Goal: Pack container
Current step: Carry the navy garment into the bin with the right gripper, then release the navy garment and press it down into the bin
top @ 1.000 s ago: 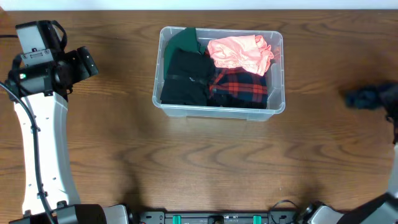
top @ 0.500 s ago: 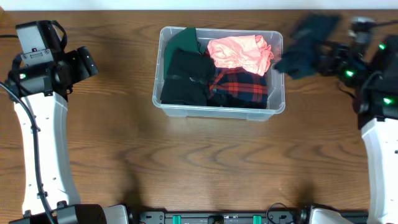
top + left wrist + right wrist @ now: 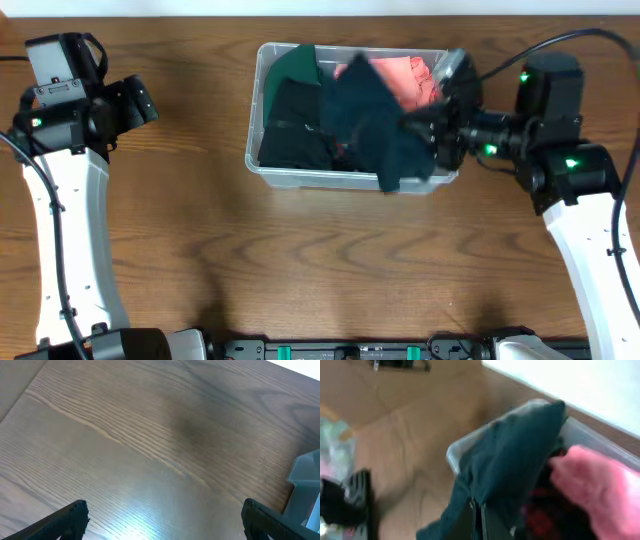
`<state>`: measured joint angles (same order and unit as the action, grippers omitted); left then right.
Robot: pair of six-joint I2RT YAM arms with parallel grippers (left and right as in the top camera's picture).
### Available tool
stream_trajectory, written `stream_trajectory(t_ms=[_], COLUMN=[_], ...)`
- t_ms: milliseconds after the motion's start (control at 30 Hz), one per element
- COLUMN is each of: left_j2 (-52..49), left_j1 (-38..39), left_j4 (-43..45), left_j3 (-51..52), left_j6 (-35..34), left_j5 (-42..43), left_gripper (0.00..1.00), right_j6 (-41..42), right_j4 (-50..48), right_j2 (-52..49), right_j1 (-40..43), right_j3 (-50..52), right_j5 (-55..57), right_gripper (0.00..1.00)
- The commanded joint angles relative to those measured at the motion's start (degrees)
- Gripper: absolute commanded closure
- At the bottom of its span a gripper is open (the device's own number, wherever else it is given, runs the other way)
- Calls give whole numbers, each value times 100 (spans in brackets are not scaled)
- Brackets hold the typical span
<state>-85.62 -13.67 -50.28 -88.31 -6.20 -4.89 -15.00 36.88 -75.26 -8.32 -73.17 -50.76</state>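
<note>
The dark teal garment comes free next as my right gripper lowers inside the front rim of the container (image 3: 268, 168), tilts its fingertips down and releases it.
The clear plastic container (image 3: 268, 168) stands at the table's far middle, holding a green garment (image 3: 293, 64), a black one (image 3: 290, 130), a red plaid one and a pink one (image 3: 400, 75). My right gripper (image 3: 425, 122) is shut on a dark teal garment (image 3: 372, 125) and holds it over the container's right half, draped across the front rim. In the right wrist view the teal garment (image 3: 512, 455) hangs from the closed fingers (image 3: 470, 520) above the container (image 3: 585, 435), beside the pink garment (image 3: 600, 485). My left gripper (image 3: 162, 522) is open and empty over bare table, left of the container (image 3: 305, 490).
The left arm (image 3: 70, 150) stands at the table's left side, well apart from the container. The right arm (image 3: 585, 200) reaches in from the right. A wooden table (image 3: 320, 260) lies in front of the container.
My right gripper has swung from the far right edge leftward with the dark teal garment, now over the container. The left arm has not moved.
</note>
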Motion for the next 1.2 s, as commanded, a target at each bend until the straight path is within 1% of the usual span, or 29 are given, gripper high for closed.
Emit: stream_trajectory(t_ms=[0,200,467,600,767,900,933,967,1000,1033,1067,1133,1167], left_j2=[-20,-20,-20,-20,-20,-20,-20,-20,-20,-20,-20,-20,-20], left_j1=[-13,-13,-13,-13,-13,-13,-13,-13,-13,-13,-13,-13,-13], left_j4=[-7,-7,-7,-7,-7,-7,-7,-7,-7,-7,-7,-7,-7], left_j3=[13,13,13,13,13,13,13,13,13,13,13,13,13], left_j6=[-11,-11,-11,-11,-11,-11,-11,-11,-11,-11,-11,-11,-11], left_j5=[-11,-11,-11,-11,-11,-11,-11,-11,-11,-11,-11,-11,-11], left_gripper=[2,2,2,2,2,2,2,2,2,2,2,2,2], right_j6=[-1222,-1777,-1812,-1840,-1801,-1283,-1113,-907,-697,-505,-310,2,116], right_j4=[328,503,402,284,103,-61,-116,-173,-245,-299,-372,-439,-433], right_j2=[28,-188,-807,-1008,-1320,-1617,-1676,-1725,-1753,-1762,-1762,-1753,-1753], right_j1=[-76,-70,-70,-57,22,138,168,203,236,262,282,313,323], right_j3=[-101,-101,-101,-103,-103,-103,-103,-103,-103,-103,-103,-157,-227], right_j5=[-177,-111,-109,149,501,1003,1163,1346,1545,1707,1878,2111,2190], right_gripper=[99,99,99,99,99,98,92,83,69,59,36,1,1])
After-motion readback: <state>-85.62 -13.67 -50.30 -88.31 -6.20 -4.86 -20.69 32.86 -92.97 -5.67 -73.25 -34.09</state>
